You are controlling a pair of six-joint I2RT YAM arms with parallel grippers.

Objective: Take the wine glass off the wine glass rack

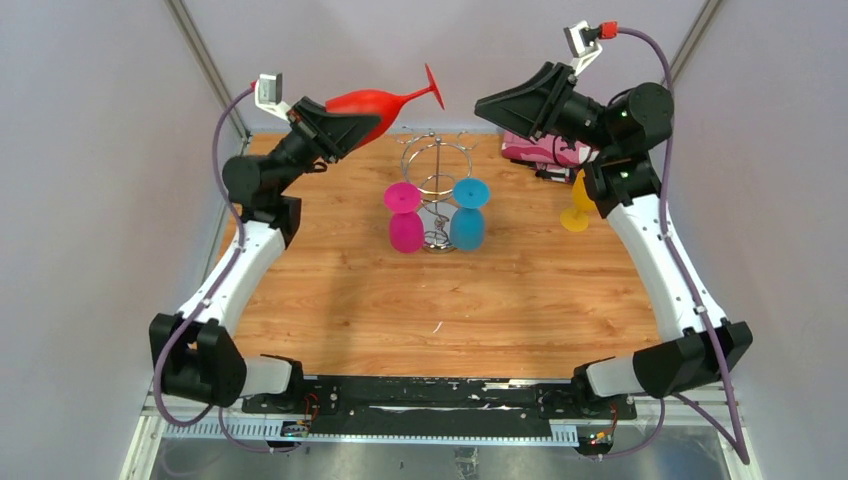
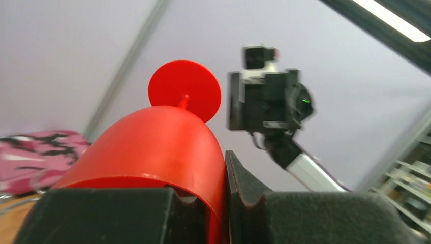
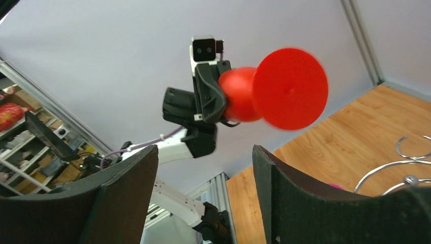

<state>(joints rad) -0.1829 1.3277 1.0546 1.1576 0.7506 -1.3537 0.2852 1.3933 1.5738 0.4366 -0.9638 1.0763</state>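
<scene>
The bare wood beside the magenta glass lies below my left gripper, so it will turn downward and lower the red glass foot-first to release it.
My left gripper is shut on the bowl of a red wine glass and holds it in the air, tilted, higher than the wine glass rack and in front of it. The glass's foot points right, towards my right gripper, which is raised, open and empty, a short gap from the foot. In the left wrist view the red glass sits between the fingers of my left gripper. In the right wrist view the red foot is beyond my open right gripper. Chrome hooks of the rack show at lower right.
A magenta glass and a blue glass hang bowl-down on the rack. A yellow glass stands on the wooden table behind my right arm. A pink patterned object lies at the back right. Grey walls enclose the table.
</scene>
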